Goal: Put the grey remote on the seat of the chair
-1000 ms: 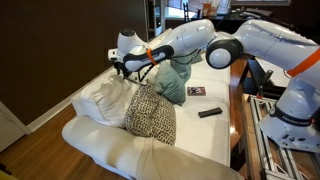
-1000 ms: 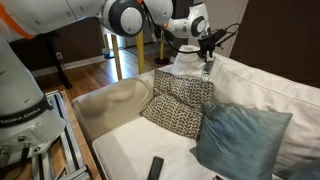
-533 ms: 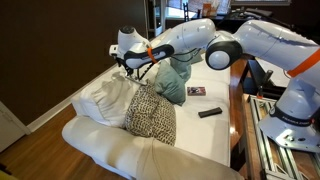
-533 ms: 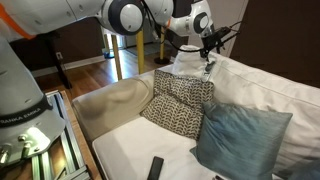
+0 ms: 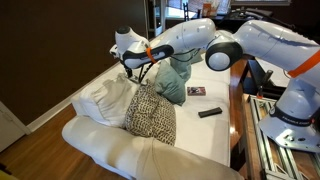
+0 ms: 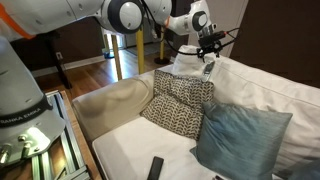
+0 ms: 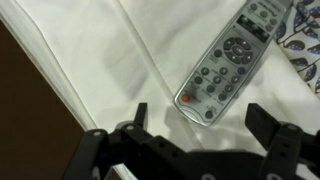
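I will turn my gripper to line up with the grey remote [image 7: 228, 62], as it lies slanted across the wrist view, and lower my fingers around its red-button end [image 7: 201, 103].
The grey remote [image 7: 228, 62] lies face up on white fabric, its red button toward my gripper. A patterned pillow's edge [image 7: 305, 48] is just beside it. My gripper [image 7: 200, 120] hangs right over the remote's near end, open, with both fingers clear of it and nothing between them. In both exterior views the gripper [image 5: 131, 70] [image 6: 208, 57] is over the puffy white cushions at the sofa's far end, behind the patterned pillow [image 5: 150, 113]. The seat of the sofa [image 5: 205, 135] [image 6: 128, 152] is the flat white cushion in front of the pillows.
A teal pillow [image 6: 240, 140] leans beside the patterned pillow [image 6: 180, 100]. A black remote [image 5: 209, 112] and a dark booklet [image 5: 196, 92] lie on the seat. A metal frame [image 5: 255, 125] stands along the sofa's side, by the robot base.
The jaws are open wide and have yet to grasp the grey remote; it lies free on the white fabric. The arm has barely shifted.
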Robot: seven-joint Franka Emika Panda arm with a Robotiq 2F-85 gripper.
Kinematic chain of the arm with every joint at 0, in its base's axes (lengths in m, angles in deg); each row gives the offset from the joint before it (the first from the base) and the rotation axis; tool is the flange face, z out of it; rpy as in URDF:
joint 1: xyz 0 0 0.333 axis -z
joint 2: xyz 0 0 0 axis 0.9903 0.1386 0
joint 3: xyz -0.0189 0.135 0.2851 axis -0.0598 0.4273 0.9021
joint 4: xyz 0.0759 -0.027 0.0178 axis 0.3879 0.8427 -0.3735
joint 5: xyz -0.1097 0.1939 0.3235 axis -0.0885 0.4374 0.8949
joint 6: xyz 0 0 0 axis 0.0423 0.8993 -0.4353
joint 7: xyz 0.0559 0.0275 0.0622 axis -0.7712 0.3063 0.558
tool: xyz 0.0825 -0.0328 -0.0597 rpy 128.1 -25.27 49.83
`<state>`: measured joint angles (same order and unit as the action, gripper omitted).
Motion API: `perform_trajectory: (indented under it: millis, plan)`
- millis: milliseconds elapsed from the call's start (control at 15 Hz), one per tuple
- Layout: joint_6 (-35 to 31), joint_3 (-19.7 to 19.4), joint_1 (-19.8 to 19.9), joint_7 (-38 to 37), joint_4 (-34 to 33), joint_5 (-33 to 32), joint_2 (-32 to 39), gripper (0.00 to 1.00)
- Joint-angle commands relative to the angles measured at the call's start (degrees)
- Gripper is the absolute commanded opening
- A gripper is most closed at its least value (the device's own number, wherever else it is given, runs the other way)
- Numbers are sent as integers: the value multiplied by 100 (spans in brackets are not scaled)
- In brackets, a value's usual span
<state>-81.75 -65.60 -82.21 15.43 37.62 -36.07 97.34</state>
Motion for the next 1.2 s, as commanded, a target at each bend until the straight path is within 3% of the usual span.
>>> perform_trajectory:
  millis: [0, 733, 800, 867, 1000, 1133]
  plan:
    - [-118, -70, -17, -810, -167, 75, 145, 100]
    - [-275, 69, 34, -2355, 204, 112, 148, 100]
    - [-292, 77, 45, -2428, 235, 112, 146, 97]
    - [-310, 75, 49, -2519, 266, 109, 141, 78]
    - [-422, 76, 53, -2688, 390, 98, 94, 70]
    - [-523, 46, 35, -2894, 508, 67, 39, 55]
